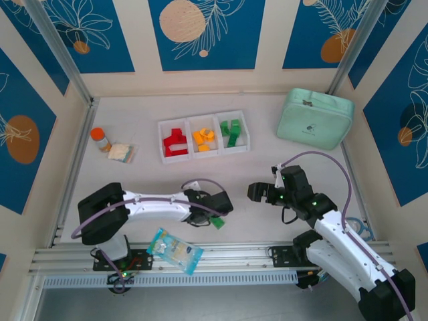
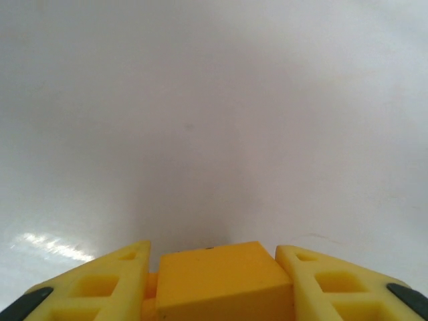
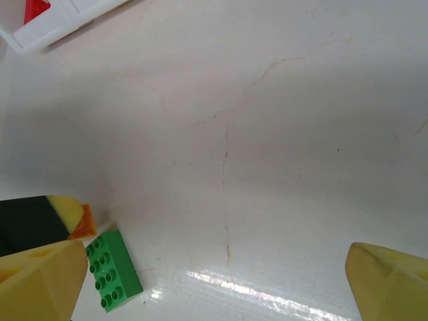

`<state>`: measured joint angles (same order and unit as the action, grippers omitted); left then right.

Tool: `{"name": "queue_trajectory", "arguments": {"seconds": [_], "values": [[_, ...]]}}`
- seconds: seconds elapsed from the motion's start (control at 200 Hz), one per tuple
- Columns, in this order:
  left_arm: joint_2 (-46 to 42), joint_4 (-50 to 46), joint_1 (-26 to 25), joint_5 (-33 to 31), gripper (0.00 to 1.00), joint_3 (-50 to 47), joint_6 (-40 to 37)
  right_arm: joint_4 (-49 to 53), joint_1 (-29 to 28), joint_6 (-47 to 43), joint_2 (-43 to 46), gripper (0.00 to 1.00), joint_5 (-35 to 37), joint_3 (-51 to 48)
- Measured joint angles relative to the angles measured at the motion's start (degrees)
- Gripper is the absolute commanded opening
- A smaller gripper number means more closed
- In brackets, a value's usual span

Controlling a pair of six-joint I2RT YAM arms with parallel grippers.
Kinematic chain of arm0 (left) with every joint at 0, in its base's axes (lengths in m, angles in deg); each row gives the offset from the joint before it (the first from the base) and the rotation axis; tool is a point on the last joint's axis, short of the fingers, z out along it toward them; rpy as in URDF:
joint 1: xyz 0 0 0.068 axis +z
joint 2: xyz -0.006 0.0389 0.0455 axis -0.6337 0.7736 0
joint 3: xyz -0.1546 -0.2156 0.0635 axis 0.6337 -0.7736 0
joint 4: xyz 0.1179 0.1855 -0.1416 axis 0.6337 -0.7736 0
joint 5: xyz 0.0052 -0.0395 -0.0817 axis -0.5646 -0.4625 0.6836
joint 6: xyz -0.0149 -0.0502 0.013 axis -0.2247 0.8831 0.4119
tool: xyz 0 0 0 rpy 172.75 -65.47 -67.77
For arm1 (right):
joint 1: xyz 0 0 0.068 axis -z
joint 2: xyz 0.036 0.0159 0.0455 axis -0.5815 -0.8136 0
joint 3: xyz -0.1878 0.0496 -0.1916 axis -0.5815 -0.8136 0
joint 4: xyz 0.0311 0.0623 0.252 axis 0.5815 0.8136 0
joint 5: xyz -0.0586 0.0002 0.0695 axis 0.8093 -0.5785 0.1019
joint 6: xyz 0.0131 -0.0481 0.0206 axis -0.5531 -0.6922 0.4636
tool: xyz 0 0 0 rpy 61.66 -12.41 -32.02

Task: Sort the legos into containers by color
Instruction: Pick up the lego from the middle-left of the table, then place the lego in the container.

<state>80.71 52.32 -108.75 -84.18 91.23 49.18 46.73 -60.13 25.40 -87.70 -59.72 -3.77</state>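
Observation:
Next, my left gripper lifts and carries the orange-yellow lego outward over the middle container to release it, since the matching legos lie outward of my gripper.
My left gripper [image 1: 212, 204] is low over the table's near middle, shut on an orange-yellow lego [image 2: 221, 281] that fills the gap between its yellow fingers [image 2: 100, 287]. A green lego [image 1: 218, 223] lies on the table right beside it, studs up [image 3: 114, 269]. My right gripper [image 1: 258, 192] hovers to its right, open, nothing between its fingertips [image 3: 40, 281]. The three joined white containers [image 1: 202, 120] stand at the back middle: red legos [image 1: 175, 143] in the left one, orange-yellow legos [image 1: 203, 138] in the middle one, green legos [image 1: 231, 131] in the right one.
A mint-green zippered case [image 1: 314, 118] lies at the back right. An orange-capped bottle [image 1: 101, 139] and a small packet [image 1: 122, 152] sit at the left. A blue-white snack packet [image 1: 175, 251] rests on the near rail between the arm bases.

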Motion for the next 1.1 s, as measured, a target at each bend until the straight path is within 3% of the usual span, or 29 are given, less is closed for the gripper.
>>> {"name": "queue_trajectory", "arguments": {"seconds": [0.11,0.315,0.635,1.095], "values": [[-0.42,-1.57,2.67,-0.57,0.19,4.90,-7.98,-0.50,1.55,-0.76,-0.35,0.99,-0.02,0.04],[0.57,-8.33,13.81,1.09,0.18,19.82,-25.73,-2.05,7.15,-1.18,-0.11,0.99,-3.13,0.50],[15.72,-16.52,24.02,7.10,0.19,45.92,-46.62,-2.03,13.99,-2.23,2.14,0.99,-7.19,4.00],[20.96,-10.73,36.74,17.27,0.25,45.51,-58.07,-0.20,14.84,2.84,6.62,0.99,-10.49,0.37]]}}
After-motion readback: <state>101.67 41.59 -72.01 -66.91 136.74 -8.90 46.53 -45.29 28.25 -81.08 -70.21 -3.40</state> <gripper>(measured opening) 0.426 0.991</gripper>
